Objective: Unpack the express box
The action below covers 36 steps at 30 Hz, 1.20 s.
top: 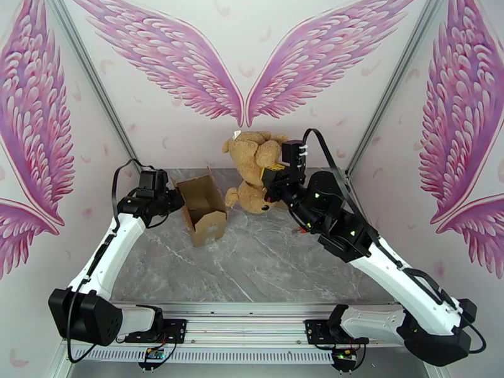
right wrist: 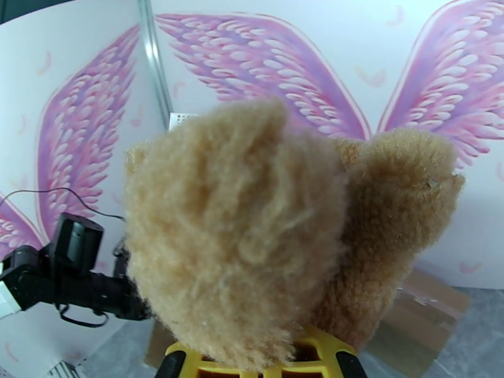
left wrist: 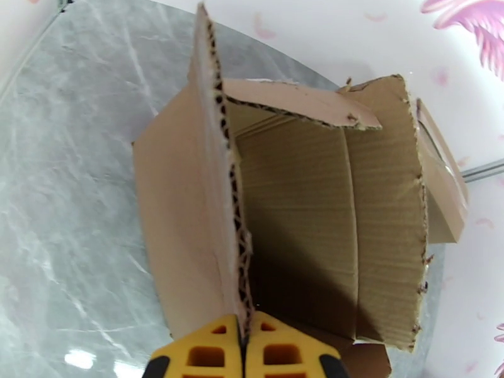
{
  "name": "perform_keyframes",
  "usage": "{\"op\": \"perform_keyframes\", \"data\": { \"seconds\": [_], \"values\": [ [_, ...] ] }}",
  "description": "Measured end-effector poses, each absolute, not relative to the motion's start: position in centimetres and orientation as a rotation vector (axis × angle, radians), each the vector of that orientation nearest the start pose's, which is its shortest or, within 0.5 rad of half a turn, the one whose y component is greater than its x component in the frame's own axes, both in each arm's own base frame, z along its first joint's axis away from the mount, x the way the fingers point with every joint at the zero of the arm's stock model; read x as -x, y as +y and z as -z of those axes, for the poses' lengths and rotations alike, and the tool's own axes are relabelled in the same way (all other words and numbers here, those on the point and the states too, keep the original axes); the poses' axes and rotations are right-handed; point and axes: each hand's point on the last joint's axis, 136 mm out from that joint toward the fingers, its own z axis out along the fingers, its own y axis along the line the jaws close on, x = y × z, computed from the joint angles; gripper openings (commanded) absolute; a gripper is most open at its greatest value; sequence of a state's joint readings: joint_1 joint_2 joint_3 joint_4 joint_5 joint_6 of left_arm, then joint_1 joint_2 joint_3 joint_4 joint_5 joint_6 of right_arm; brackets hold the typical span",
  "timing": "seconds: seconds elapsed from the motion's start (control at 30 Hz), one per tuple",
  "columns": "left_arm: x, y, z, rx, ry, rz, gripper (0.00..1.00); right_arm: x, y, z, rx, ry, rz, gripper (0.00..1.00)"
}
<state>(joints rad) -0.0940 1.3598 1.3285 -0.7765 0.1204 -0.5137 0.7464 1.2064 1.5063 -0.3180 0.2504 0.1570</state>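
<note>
I need to swing the leaning box upright toward the bare table by the box's side with my left gripper and let go of its flap, because the bear is hanging clear outside.
The brown cardboard express box stands open on the grey marble table, left of centre. My left gripper is shut on the box's left flap; its yellow fingertips pinch the flap's lower edge. The box's inside looks empty. A tan plush teddy bear hangs above the table's back edge, right of the box. My right gripper is shut on the bear; the fur bulges over the yellow fingers.
White walls with pink wing prints close in the table at the back and both sides. A grey marble tabletop stretches in front of the box. The left arm shows in the right wrist view.
</note>
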Motion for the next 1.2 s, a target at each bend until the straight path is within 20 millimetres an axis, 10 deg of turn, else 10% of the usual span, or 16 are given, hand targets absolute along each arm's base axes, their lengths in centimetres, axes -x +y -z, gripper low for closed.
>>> {"op": "perform_keyframes", "data": {
  "seconds": [0.17,0.57,0.83,1.0,1.2],
  "values": [
    [-39.5,-3.9,-24.3,0.379,2.442,0.422,0.00,-36.5,20.9,-44.1,0.241,1.742,-0.394,0.00],
    [-43.4,-0.4,-23.0,0.212,2.626,0.344,0.01,-45.6,30.7,-20.9,0.437,2.277,-0.390,0.00],
    [-44.8,0.4,-22.4,0.158,2.678,0.286,0.10,-48.2,38.4,-17.5,0.492,2.300,-0.501,0.00],
    [-45.8,1.5,-22.6,0.171,2.684,0.210,0.36,-48.5,40.4,-16.5,0.475,2.316,-0.568,0.05],
    [-46.5,2.5,-24.9,0.200,2.624,0.129,0.56,-48.4,41.3,-16.4,0.469,2.328,-0.653,0.76]
  ]
}}
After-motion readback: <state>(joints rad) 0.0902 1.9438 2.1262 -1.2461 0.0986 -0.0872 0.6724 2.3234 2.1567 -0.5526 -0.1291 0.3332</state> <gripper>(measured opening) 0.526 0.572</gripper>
